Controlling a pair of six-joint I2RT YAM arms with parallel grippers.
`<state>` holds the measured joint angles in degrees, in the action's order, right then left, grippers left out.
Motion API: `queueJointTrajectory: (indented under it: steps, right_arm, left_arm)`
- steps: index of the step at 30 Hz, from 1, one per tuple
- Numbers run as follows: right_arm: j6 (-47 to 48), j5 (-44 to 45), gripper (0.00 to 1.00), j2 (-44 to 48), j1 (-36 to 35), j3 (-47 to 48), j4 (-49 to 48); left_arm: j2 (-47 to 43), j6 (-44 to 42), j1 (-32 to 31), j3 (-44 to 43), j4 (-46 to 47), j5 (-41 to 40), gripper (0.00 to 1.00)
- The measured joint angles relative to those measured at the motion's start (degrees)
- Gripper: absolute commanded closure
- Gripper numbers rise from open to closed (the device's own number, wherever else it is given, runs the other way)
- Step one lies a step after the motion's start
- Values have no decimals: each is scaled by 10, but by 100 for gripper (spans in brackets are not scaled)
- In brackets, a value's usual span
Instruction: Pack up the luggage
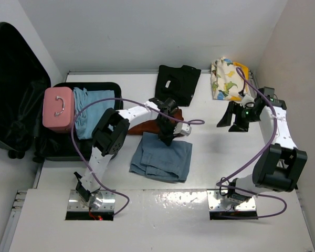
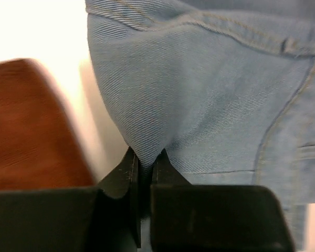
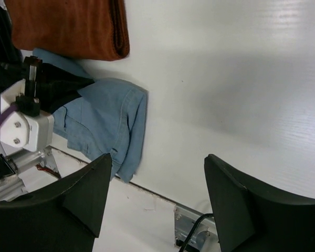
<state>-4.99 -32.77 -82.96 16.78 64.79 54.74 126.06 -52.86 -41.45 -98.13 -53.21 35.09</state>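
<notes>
The light-blue garment (image 1: 93, 110) lies to the left gripper's left in the top view. The left gripper should next lift across, clear the suitcase's rim and let go of the denim on that garment.
The luggage (image 1: 13, 89) lies open at the left, its lid leaning on the wall. Its tray holds a pink vanity case (image 1: 58, 107) and a folded light-blue garment (image 1: 93, 110). A folded denim garment (image 1: 163, 157) lies mid-table. My left gripper (image 1: 168, 135) is at its far edge, and the left wrist view shows that gripper (image 2: 146, 157) shut on a pinch of the denim (image 2: 210, 94). My right gripper (image 1: 236, 121) hangs open over bare table at the right, holding nothing. In the right wrist view the gripper (image 3: 157, 157) shows wide-apart fingers, with the denim (image 3: 110, 121) off to the left.
A rust-brown folded cloth (image 1: 147, 126) lies just behind the denim, on the table below the left gripper and clear of it. A black garment (image 1: 177, 83) and a dinosaur-print bundle (image 1: 228, 79) sit at the back of the table. Walls close in at left, back and right.
</notes>
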Motion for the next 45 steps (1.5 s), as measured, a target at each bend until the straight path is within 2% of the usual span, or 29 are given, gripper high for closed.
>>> queueJointTrajectory:
  steps: [4,8,11,17,21,25,29,37,44,45]
  right_arm:
    - [-1,-4,29,-13,-14,18,-7]
    - [-4,-9,29,-29,-31,22,-12]
    - [-4,-10,29,-47,-42,33,-12]
    - [-5,-17,29,-89,-57,80,-14]
    - [-9,-19,29,-111,-68,102,-24]
    - [-12,-20,29,-122,-82,110,-26]
    - [-12,-20,29,-132,-99,117,-27]
    - [-12,-20,29,-145,-118,131,-27]
    - [-12,-19,29,-145,-118,132,-27]
    - [-12,-19,29,-145,-119,132,-27]
  left_arm:
    - [1,142,14,-61,25,-10,100]
    - [-37,313,47,-96,88,-109,100]
    - [-94,402,99,-92,107,-186,100]
    - [-200,516,261,-19,108,-280,100]
    - [-216,564,346,59,97,-327,100]
    - [-221,583,369,76,101,-346,100]
    - [-225,581,386,80,105,-402,100]
    - [-195,542,466,83,136,-615,100]
    - [-186,486,451,105,186,-676,100]
    - [-185,480,449,108,191,-679,94]
